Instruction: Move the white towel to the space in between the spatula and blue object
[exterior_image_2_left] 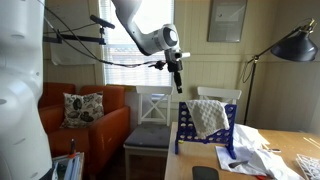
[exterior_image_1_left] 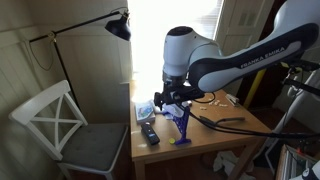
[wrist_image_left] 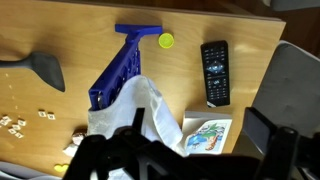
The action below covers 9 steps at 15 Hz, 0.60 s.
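The fabric is not yet between my open fingers. My gripper will go down next onto the top of the white towel, at its edge facing the black remote.
The white towel hangs draped over the blue object, an upright blue rack, on the wooden table. It also shows in an exterior view on the rack. The dark spatula lies on the table to the left of the rack in the wrist view. My gripper is open and empty. It hangs in the air above the rack and towel, clear of both, in both exterior views.
A black remote, a yellow cap and a book lie on the table beside the rack. Small white bits are scattered near the spatula. A white chair and a floor lamp stand beside the table.
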Motion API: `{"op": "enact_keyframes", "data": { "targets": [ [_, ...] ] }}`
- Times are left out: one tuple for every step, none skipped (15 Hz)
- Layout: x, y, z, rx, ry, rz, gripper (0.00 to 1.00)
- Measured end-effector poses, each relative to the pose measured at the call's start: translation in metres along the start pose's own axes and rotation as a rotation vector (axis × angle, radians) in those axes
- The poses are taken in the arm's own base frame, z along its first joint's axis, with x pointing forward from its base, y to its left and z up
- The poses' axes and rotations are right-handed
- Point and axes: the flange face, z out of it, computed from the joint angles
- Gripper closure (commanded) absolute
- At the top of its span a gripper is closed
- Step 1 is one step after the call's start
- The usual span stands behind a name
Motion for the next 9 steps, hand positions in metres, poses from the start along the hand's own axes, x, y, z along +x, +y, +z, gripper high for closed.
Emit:
{"op": "enact_keyframes", "data": {
  "targets": [
    [0.003, 0.0, 0.001, -0.001, 0.001, 0.004, 0.0],
    [0.004, -0.002, 0.004, -0.003, 0.0, 0.004, 0.0],
    [0.002, -0.004, 0.007, -0.006, -0.004, 0.0, 0.0],
    [-0.001, -0.007, 0.011, -0.01, -0.008, -0.006, 0.0],
    [-0.003, -0.01, 0.015, -0.015, -0.012, -0.011, 0.0],
    [-0.005, -0.011, 0.019, -0.02, -0.016, -0.015, 0.0],
    [-0.005, -0.012, 0.023, -0.025, -0.02, -0.016, 0.0],
    [-0.005, -0.011, 0.026, -0.029, -0.022, -0.015, 0.0],
    [-0.003, -0.01, 0.029, -0.033, -0.024, -0.012, 0.0]
  ]
}}
